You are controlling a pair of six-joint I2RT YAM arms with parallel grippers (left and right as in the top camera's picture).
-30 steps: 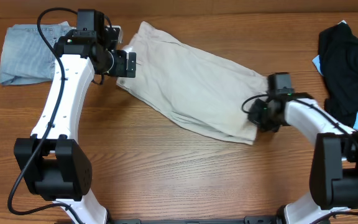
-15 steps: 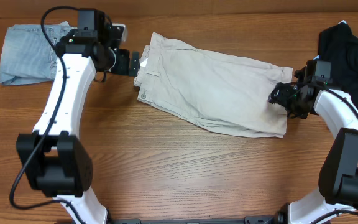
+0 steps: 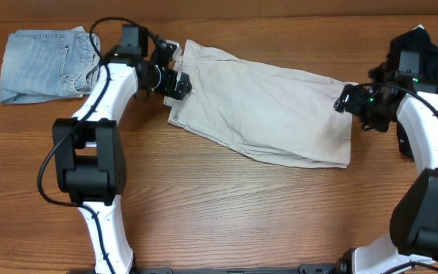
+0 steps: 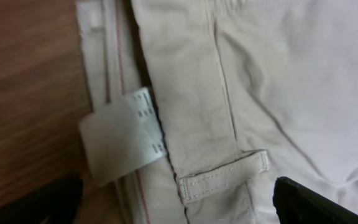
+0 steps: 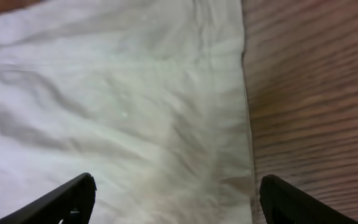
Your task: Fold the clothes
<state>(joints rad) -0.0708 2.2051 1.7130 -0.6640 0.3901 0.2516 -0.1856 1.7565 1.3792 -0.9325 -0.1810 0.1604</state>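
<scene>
The waistband at the belt loop beside the white label is still below the open fingers of my left gripper, so my left gripper will move down onto that edge of the shorts next.
The clothes, a pair of beige shorts, lie spread flat across the middle of the table, waistband to the left and leg hems to the right. My left gripper hovers open over the waistband. In the left wrist view its gripper straddles a belt loop beside the white label, holding nothing. My right gripper stands open at the upper right hem. In the right wrist view its gripper spans the hem edge of the shorts, with bare wood to the right.
A folded light-blue denim garment lies at the far left. A black garment with a bit of light-blue cloth sits at the far right, close behind my right arm. Bare wooden table fills the front.
The shorts were drawn to the right and flattened. My right gripper has opened, let go of the hem and moved up. My left gripper shifted right onto the waistband.
</scene>
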